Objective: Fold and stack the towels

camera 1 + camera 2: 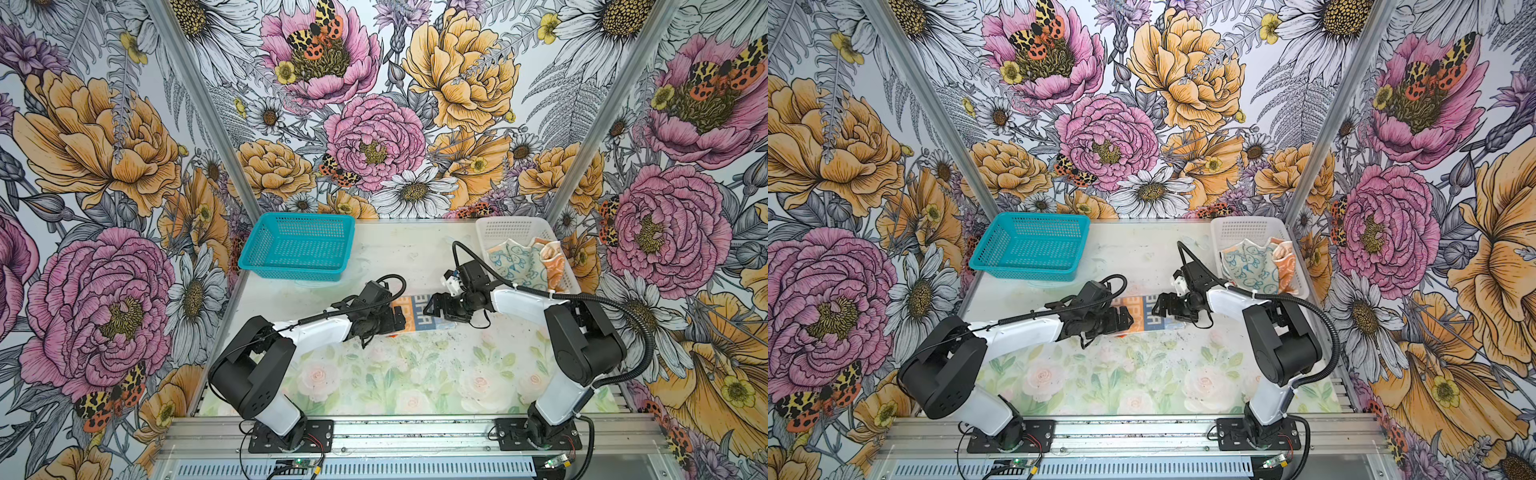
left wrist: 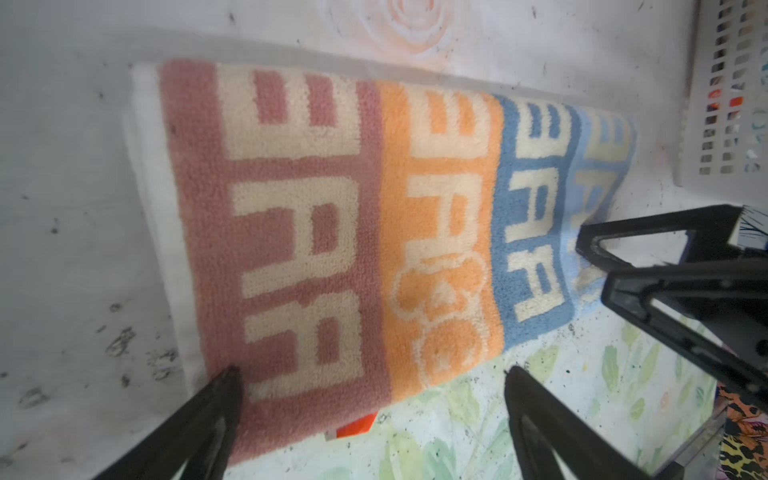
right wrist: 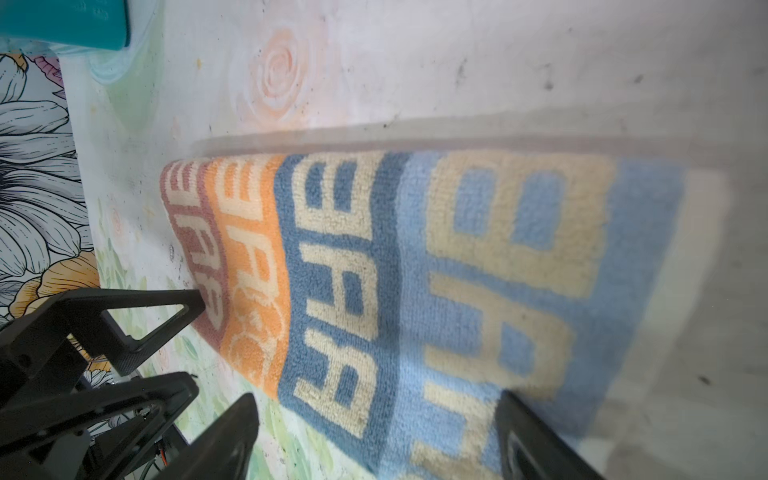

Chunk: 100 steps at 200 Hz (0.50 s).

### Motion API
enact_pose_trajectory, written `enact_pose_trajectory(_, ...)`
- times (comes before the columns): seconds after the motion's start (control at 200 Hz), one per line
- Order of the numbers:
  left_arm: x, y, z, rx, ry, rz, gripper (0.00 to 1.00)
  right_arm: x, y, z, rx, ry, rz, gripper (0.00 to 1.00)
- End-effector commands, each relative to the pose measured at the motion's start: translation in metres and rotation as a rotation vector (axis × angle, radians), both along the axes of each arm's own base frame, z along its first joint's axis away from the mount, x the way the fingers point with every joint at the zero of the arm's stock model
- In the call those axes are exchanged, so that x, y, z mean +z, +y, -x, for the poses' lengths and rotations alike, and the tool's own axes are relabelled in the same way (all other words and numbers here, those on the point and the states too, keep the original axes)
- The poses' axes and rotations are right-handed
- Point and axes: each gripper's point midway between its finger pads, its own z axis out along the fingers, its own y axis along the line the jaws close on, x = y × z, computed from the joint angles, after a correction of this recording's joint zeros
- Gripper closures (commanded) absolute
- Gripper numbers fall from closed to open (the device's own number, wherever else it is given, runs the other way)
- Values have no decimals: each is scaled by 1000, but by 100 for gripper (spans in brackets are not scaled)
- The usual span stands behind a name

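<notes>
The cloth of the towel's pink end [image 2: 284, 280] lies below and slightly outward. My left gripper next eases its empty, open fingers outward and down to pinch it.
The striped towel [image 1: 419, 321] [image 1: 1144, 311] lies folded into a narrow band on the table's middle, with its pink, orange and blue stripes and cream lettering facing up [image 2: 332, 228] [image 3: 415, 270]. My left gripper [image 1: 399, 318] [image 2: 372, 372] hovers open over its pink end, and nothing is between the fingers. My right gripper [image 1: 438, 307] [image 3: 376, 397] stands open over its light-blue end, not holding the cloth. The cream towel with blue bunnies [image 1: 513, 259] [image 1: 1250, 266] and the orange towel [image 1: 555, 264] [image 1: 1285, 266] lie crumpled in the white basket [image 1: 511, 226].
A teal mesh basket [image 1: 299, 245] [image 1: 1030, 245] stands empty at the back left. The white basket sits at the back right against the wall. Floral walls close in the table on three sides. Both arm bases stand at the front rail.
</notes>
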Motion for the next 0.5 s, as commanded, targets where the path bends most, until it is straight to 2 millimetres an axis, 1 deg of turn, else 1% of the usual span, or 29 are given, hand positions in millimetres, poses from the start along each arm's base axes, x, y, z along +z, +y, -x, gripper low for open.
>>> enact_pose_trajectory(0.0, 33, 4, -16, -16, -73, -12, 1, 21, -4, -11, -23, -80, -7, 1)
enact_pose_trajectory(0.04, 40, 11, -20, -12, -85, -37, 1, 28, -7, -13, -35, -99, -10, 1)
enact_pose_trajectory(0.105, 46, 25, -24, 1, -99, -75, 1, 32, -16, -15, -54, -110, -1, 1)
enact_pose_trajectory(0.13, 45, 30, -26, 9, -96, -91, 1, 31, -19, -15, -61, -112, 9, 1)
enact_pose_trajectory(0.195, 36, 41, -28, 13, -63, -120, 1, 23, -30, -17, -80, -107, 55, 1)
enact_pose_trajectory(0.285, 25, 45, -29, -3, -29, -161, 1, 10, -42, -16, -95, -92, 115, 1)
enact_pose_trajectory(0.43, 11, 44, -29, -13, 11, -179, 1, -5, -46, -9, -89, -60, 146, 1)
enact_pose_trajectory(0.495, 5, 40, -30, -24, 28, -178, 3, -10, -46, -7, -87, -52, 154, 1)
